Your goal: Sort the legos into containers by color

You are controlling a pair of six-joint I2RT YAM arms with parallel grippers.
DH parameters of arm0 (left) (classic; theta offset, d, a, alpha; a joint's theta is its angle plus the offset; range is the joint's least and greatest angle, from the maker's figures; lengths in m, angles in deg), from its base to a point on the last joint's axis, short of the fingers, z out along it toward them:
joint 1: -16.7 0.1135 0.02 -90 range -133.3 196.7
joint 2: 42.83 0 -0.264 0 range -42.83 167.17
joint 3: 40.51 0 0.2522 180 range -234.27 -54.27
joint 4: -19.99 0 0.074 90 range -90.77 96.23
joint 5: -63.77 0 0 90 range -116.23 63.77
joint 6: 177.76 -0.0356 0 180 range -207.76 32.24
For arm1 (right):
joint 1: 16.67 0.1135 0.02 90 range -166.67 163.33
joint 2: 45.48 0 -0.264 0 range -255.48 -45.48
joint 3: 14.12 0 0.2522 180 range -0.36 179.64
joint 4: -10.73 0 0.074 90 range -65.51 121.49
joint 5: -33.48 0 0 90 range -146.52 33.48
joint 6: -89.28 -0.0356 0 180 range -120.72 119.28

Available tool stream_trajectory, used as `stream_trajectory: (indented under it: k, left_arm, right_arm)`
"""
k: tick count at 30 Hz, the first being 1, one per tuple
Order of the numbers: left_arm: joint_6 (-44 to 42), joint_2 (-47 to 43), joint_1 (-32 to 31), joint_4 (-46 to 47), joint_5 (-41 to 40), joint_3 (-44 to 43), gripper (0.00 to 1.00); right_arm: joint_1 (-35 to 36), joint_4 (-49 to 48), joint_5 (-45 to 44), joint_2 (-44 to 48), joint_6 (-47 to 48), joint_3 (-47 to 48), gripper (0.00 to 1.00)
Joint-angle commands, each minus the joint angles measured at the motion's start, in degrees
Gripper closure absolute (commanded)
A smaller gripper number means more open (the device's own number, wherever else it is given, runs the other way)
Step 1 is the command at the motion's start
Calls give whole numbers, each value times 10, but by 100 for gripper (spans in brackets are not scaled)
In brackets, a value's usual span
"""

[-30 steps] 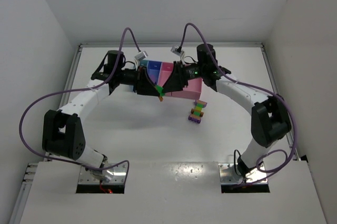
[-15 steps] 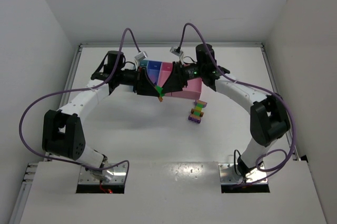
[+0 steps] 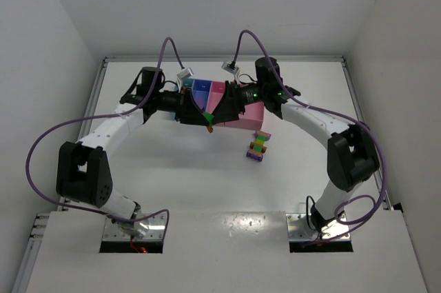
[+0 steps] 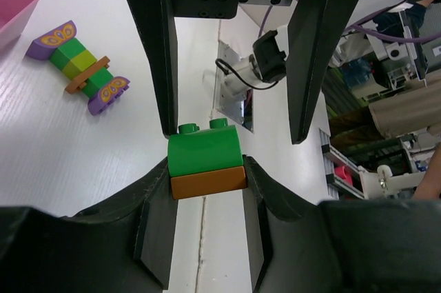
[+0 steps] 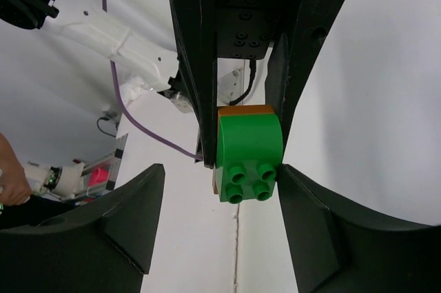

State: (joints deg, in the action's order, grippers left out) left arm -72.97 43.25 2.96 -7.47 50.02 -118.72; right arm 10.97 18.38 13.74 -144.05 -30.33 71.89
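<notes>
I need to move my left gripper outward next and turn its fingers down over the narrow pink bin to release the orange lego, which has a different color from the green one.
A green lego stacked on an orange one (image 4: 207, 162) hangs over the table, and my left gripper (image 4: 207, 169) is shut on the pair. My right gripper (image 5: 222, 169) faces it with jaws open. One of its fingers (image 5: 310, 224) rests beside the green lego (image 5: 249, 152), the other stands well off. In the top view both grippers meet at this stack (image 3: 209, 125), in front of the containers (image 3: 202, 88). A multicolour strip of legos (image 3: 258, 147) lies on the table to the right, but at the upper left in the left wrist view (image 4: 78, 65).
The wider pink bin (image 3: 249, 118) sits just behind the right gripper, and its corner shows in the left wrist view (image 4: 14, 3). Purple cables arch over both arms. White walls close in the table at the back and both sides.
The right gripper's jaws have spread apart from the green lego. Both arms stay almost where they were, and the left gripper keeps its hold.
</notes>
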Motion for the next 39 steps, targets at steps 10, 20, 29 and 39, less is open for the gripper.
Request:
stream_trajectory:
  k: [10,20,29,39]
  left_arm:
    - [-19,-13,-12,46,13,-25,86]
    - [-19,-13,-12,46,13,-25,86]
    - [-24,-13,-12,46,13,-9,86]
    - [-24,-7,-12,46,13,-15,86]
  right_arm:
    - [20,-7,-17,-4,10,18,27]
    - [15,-25,-6,1,10,7,59]
    - [4,-11,-6,19,5,1,47]
    - [-14,-6,-6,29,5,-4,30]
